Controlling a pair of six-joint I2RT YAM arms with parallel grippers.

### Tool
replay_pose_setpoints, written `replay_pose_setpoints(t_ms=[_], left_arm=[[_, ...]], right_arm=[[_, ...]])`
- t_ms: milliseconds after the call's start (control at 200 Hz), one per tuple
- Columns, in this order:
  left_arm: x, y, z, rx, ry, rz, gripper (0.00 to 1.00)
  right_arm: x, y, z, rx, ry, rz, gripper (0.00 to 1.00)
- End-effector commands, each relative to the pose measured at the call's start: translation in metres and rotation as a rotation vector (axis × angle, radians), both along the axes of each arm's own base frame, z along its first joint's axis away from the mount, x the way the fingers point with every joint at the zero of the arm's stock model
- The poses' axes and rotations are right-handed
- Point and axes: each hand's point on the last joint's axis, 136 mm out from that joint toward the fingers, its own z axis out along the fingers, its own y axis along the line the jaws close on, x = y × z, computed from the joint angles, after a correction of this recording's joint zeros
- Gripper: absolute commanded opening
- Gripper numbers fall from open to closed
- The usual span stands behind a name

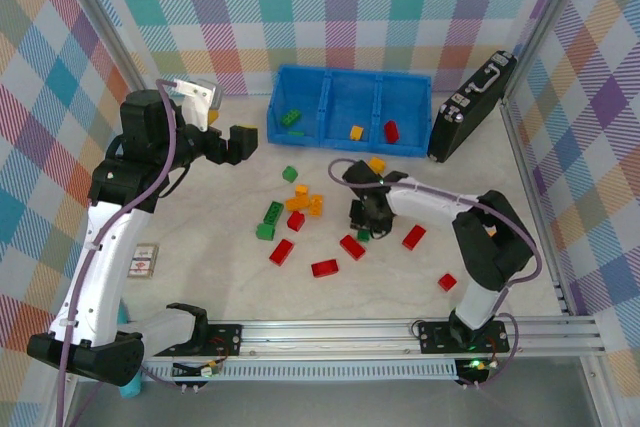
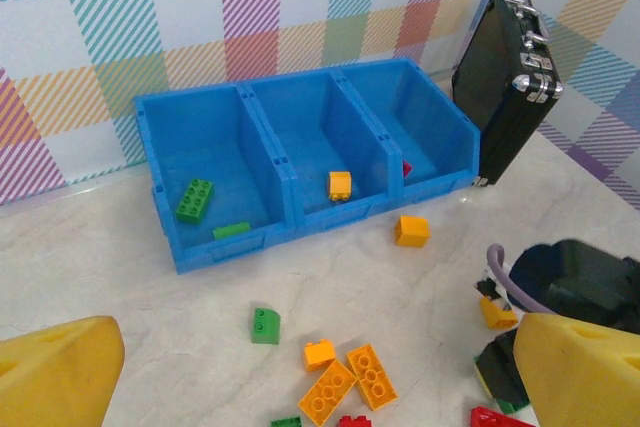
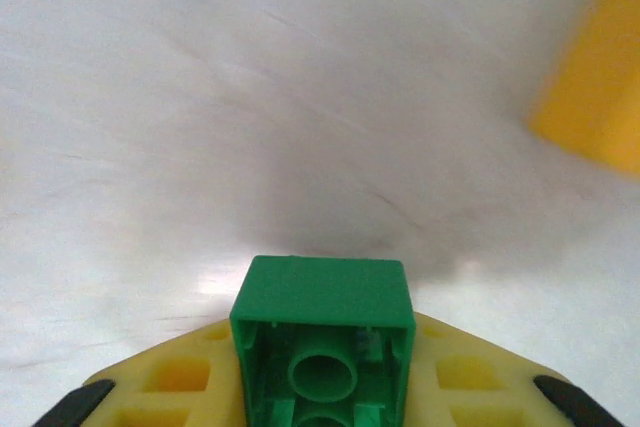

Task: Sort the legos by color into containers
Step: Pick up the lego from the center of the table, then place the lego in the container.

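Observation:
The blue tray's section [image 2: 195, 199] with the other green legos lies outward, so my right gripper will next lift up, swing outward over it and release the matching lego inside.
The blue tray [image 1: 304, 80] stands at the back, with green legos in its left compartment [image 2: 195, 199], a yellow one in the middle [image 2: 340, 184] and a red one on the right [image 1: 391, 131]. Loose red, green and yellow-orange legos [image 1: 300, 219] lie scattered mid-table. My right gripper [image 1: 362, 225] is down at the table among them, shut on a small green lego [image 3: 323, 347] held hollow side toward the camera between the yellow fingers [image 3: 165, 387]. My left gripper [image 1: 240, 142] hovers left of the tray, open and empty, its fingertips [image 2: 60, 377] wide apart.
A black case with a handle [image 1: 470, 107] leans at the tray's right end. A small card [image 1: 145, 259] lies at the left near my left arm. Red legos [image 1: 413, 237] [image 1: 447, 282] lie right of my right gripper. Plaid walls enclose the table.

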Motion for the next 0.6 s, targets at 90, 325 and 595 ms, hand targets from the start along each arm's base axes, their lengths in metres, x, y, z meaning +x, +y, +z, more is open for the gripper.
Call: replay_pose_setpoints(t_ms=[90, 325, 595], left_arm=[[-0.002, 0.012, 0.007, 0.031, -0.04, 0.043, 1.0], [0.002, 0.013, 0.003, 0.037, -0.024, 0.048, 1.0], [0.009, 0.017, -0.003, 0.052, -0.002, 0.065, 1.0]], right_arm=[[0.085, 0.067, 0.104, 0.013, -0.423, 0.47, 0.24], [0.18, 0.131, 0.152, -0.145, -0.773, 0.772, 0.25], [0.255, 0.167, 0.146, -0.213, -0.919, 0.811, 0.27]])
